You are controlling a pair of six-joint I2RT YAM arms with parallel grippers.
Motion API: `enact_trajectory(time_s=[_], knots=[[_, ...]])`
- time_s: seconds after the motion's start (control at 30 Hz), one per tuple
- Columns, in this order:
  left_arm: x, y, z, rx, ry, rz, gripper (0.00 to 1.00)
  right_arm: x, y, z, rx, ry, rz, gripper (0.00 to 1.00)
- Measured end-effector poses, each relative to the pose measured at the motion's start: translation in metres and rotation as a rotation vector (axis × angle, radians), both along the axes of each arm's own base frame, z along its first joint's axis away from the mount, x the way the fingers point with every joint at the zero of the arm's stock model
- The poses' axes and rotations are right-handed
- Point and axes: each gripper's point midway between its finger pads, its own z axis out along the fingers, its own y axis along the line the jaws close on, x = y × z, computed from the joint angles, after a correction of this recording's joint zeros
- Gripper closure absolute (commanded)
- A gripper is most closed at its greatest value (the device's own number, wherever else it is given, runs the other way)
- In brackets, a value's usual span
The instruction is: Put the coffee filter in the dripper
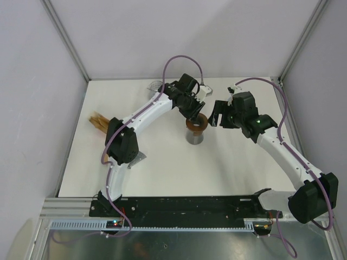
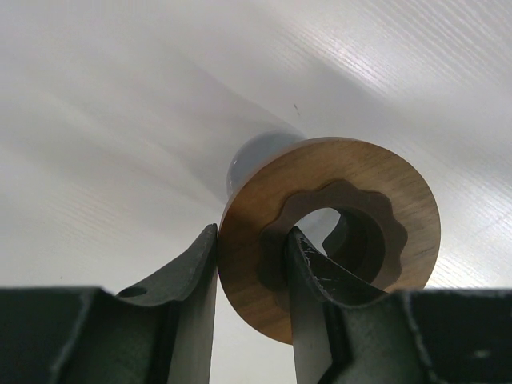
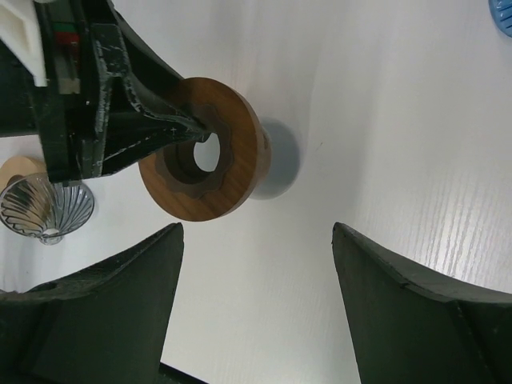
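My right gripper needs to shift toward the right in its wrist view next and lower onto the curved rim (image 3: 500,26), since it is empty and the blue object is below it on that side.
My left gripper (image 1: 194,111) is shut on a brown wooden ring (image 1: 196,124), with one finger through its hole and one outside its rim; the grip shows in the left wrist view (image 2: 252,232). The ring (image 2: 352,216) sits level on a grey round stand (image 1: 195,139). The ribbed glass dripper (image 1: 154,85) stands at the back of the table and shows in the right wrist view (image 3: 44,208). Brown paper coffee filters (image 1: 100,122) lie at the table's left edge. My right gripper (image 1: 218,118) is open and empty to the right of the ring (image 3: 204,152).
The white table (image 1: 244,173) is walled on three sides. A blue object (image 3: 502,14) sits at the top right corner of the right wrist view. A tan shape (image 3: 20,166) lies behind the glass dripper there.
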Motion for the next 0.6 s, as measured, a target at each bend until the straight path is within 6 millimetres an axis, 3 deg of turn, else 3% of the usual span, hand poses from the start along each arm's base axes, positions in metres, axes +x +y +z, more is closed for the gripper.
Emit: enact_trajectory(time_s=[0.13,0.4,0.6], knots=[[0.001,0.0,-0.006,0.012,0.003,-0.003,0.83,0.001,0.001,-0.001,0.006,-0.003,0.004,0.2],[0.002,0.0,-0.006,0.015,-0.003,-0.009,0.44,0.002,0.003,-0.01,0.005,0.018,0.011,0.2],[0.002,0.001,-0.006,0.02,-0.015,-0.025,0.35,0.004,-0.001,-0.01,0.008,0.02,0.0,0.2]])
